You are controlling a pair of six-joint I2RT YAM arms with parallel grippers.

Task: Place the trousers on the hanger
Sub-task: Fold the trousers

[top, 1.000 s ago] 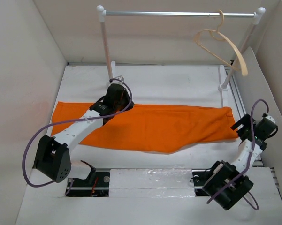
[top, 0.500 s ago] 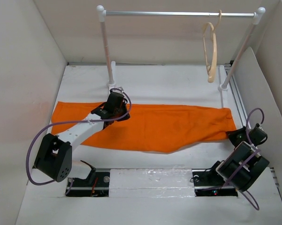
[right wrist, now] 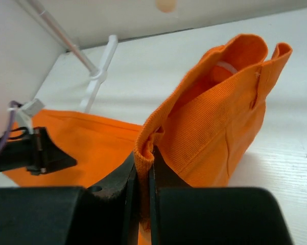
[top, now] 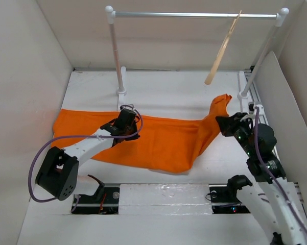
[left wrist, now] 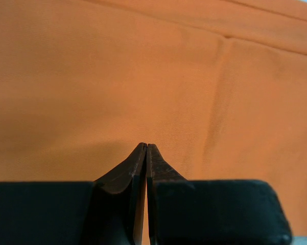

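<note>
Next, my right gripper rises and swings the trousers' waistband down onto the trousers' opposite end [top: 69, 121] [right wrist: 51, 120], to the gripper's left in the top view, then releases it.
The orange trousers [top: 158, 140] lie across the table, left to right. My right gripper [top: 223, 122] is shut on their right end, and that end stands raised in a peak [top: 222, 102]. In the right wrist view the folded waistband [right wrist: 143, 153] is pinched between the fingers of the right gripper [right wrist: 145, 158], and the fabric [right wrist: 219, 122] rises behind them. My left gripper [top: 123, 127] is shut with its tips down on the trousers' upper middle. In the left wrist view the left gripper [left wrist: 145, 148] has its tips together over flat orange cloth [left wrist: 143, 76]. The pale wooden hanger [top: 222, 51] hangs edge-on and tilted from the rail.
A silver rail [top: 194, 15] spans the back on two white posts [top: 114, 51] [top: 263, 51]. White walls close in the left and back, and a slanted white panel [top: 281, 102] stands at the right. The left arm's cable [top: 56, 143] loops over the cloth.
The right arm swung in from the table's right edge, shut on the trousers' right end and lifted it toward the back. The hanger swung round to edge-on. The left gripper moved down and across.
</note>
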